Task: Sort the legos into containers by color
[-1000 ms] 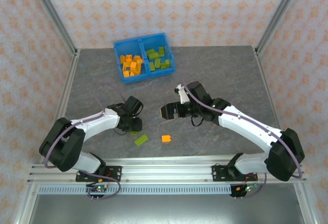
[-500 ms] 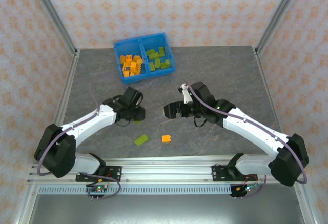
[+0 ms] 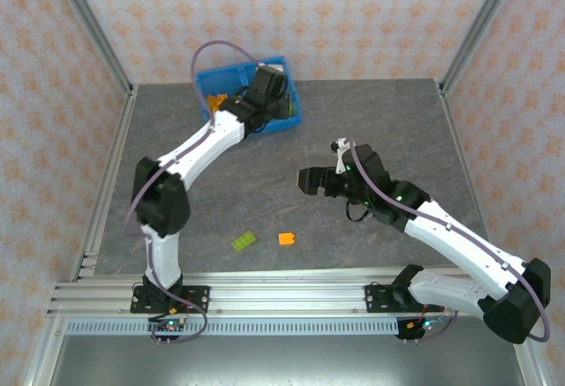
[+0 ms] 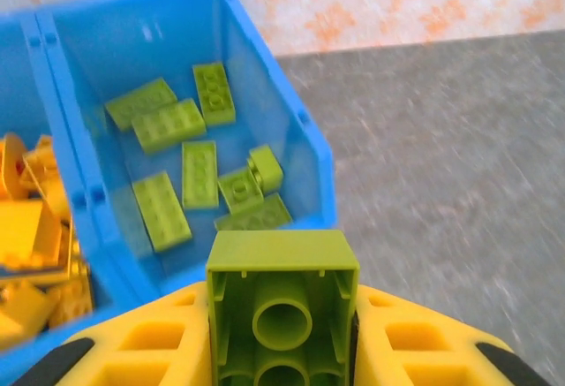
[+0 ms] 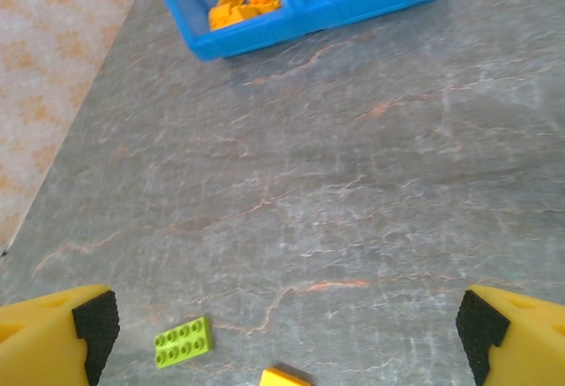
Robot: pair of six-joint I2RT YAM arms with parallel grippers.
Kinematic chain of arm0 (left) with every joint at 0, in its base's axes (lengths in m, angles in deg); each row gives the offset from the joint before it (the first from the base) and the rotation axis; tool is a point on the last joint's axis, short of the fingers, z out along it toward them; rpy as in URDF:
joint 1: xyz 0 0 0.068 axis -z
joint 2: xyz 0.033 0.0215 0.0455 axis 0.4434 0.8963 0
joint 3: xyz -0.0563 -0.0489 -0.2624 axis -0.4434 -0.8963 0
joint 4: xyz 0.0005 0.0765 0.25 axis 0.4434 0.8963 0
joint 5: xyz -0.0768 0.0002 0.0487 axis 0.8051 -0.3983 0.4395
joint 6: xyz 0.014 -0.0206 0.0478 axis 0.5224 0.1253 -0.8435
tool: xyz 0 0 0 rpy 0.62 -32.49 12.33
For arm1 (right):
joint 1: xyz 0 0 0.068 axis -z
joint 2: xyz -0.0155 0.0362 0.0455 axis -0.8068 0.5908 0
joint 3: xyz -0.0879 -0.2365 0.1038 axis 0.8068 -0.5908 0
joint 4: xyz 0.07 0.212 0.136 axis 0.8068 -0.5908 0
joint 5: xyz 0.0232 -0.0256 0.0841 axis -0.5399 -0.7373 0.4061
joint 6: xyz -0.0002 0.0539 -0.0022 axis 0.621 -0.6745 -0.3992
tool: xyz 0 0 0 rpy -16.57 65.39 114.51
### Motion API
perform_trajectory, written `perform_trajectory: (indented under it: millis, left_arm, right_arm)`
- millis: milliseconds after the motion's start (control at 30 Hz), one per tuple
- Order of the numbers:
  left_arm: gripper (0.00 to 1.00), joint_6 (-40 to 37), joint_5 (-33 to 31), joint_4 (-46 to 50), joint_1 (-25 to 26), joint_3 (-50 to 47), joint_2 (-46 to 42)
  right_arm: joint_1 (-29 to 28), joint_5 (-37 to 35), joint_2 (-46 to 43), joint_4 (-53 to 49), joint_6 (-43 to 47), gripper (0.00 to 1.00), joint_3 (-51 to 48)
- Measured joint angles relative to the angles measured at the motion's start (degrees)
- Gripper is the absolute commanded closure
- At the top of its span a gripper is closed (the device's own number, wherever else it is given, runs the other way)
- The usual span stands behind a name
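Next, my left gripper moves outward and down into the blue bin's section of green bricks and releases the lime green brick there, since its color matches theirs.
My left gripper (image 3: 266, 87) hovers over the right compartment of the blue bin (image 3: 202, 94) and is shut on a lime green brick (image 4: 282, 302), held with its hollow underside toward the camera. Below it, several green bricks (image 4: 199, 174) lie in the right compartment, and orange bricks (image 4: 35, 253) fill the left one past the divider (image 4: 62, 139). My right gripper (image 3: 309, 180) hangs open above the table's middle, holding nothing. A flat green brick (image 3: 243, 241) (image 5: 183, 342) and an orange brick (image 3: 287, 238) (image 5: 284, 377) lie on the table near the front.
The grey stone-patterned table (image 3: 380, 121) is walled by patterned panels with metal posts at the corners. The blue bin (image 5: 353, 6) stands at the back left. A metal rail (image 3: 282, 298) runs along the near edge.
My left arm has swung from the front of the table up to the bin with the green brick in its grip. The right gripper has drifted slightly right and back.
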Motion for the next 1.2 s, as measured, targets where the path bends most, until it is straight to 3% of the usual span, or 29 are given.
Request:
perform_trajectory:
  millis: [233, 400, 600, 767, 967, 1200]
  left_arm:
    - [0.73, -1.22, -2.51, -0.42, -2.75, 22.14, 20.68]
    - [0.69, -1.03, -2.58, 1.92, -4.72, 35.28, 31.87]
    - [0.44, 1.07, -0.61, 2.64, -6.62, 38.21, 35.74]
    - [0.35, 2.16, 2.27, 3.65, -7.37, 38.82, 35.69]
    - [0.34, 2.23, 6.36, 4.94, -7.23, 33.64, 29.00]
    - [0.34, 2.19, 10.86, -1.66, -5.64, -0.07, -3.34]
  right_arm:
    - [0.00, -8.55, -0.09, -0.63, 0.11, 0.01, 0.00]
    - [0.00, -9.97, -0.09, 0.20, 0.11, 0.01, 0.00]
    - [0.00, -10.14, -0.09, 0.22, 0.31, 0.01, 0.02]
    - [0.00, -10.10, -0.09, 0.20, 0.48, 0.01, 0.13]
    - [0.00, -9.88, -0.09, 0.52, 0.48, 0.01, 0.68]
    - [0.00, -9.92, 1.40, 1.95, 0.70, 0.01, 0.81]
